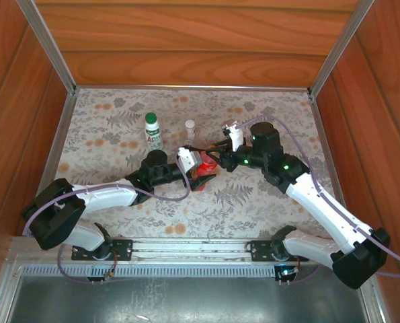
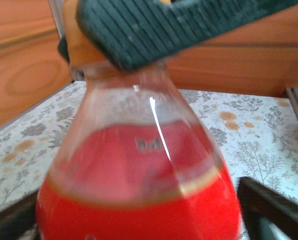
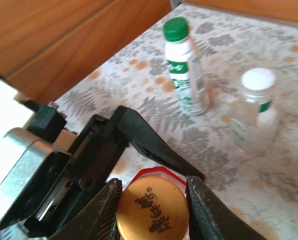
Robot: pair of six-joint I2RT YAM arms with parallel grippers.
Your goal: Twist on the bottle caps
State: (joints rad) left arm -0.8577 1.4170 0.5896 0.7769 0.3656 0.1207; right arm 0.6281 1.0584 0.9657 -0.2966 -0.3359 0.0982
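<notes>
The cap sits on the neck, so my right gripper will next carry the red bottle by its cap outward onto the mat beside the clear bottle and release it.
The red bottle [image 1: 206, 166] is held in the air above mid-mat, its lower half full of red liquid [image 2: 138, 205]. The orange cap [image 3: 151, 214] sits on its neck, and my right gripper [image 3: 154, 186] is shut on that cap from above, a ribbed finger on each side. My left gripper [image 2: 141, 212] is open around the bottle's body, and a strip of mat shows between one finger [image 3: 159, 145] and the bottle. Behind stand the white bottle [image 3: 188, 75] with its green cap [image 3: 176, 28] on, and the tiny clear bottle [image 3: 256, 112] with its white cap [image 3: 258, 80] on.
Wooden walls [image 1: 186, 47] enclose the floral mat [image 1: 253, 202] at the back and both sides. A metal rail [image 1: 186, 249] runs along the near edge by the arm bases. The white bottle [image 1: 152, 132] and the clear bottle [image 1: 189, 131] stand just behind the grippers.
</notes>
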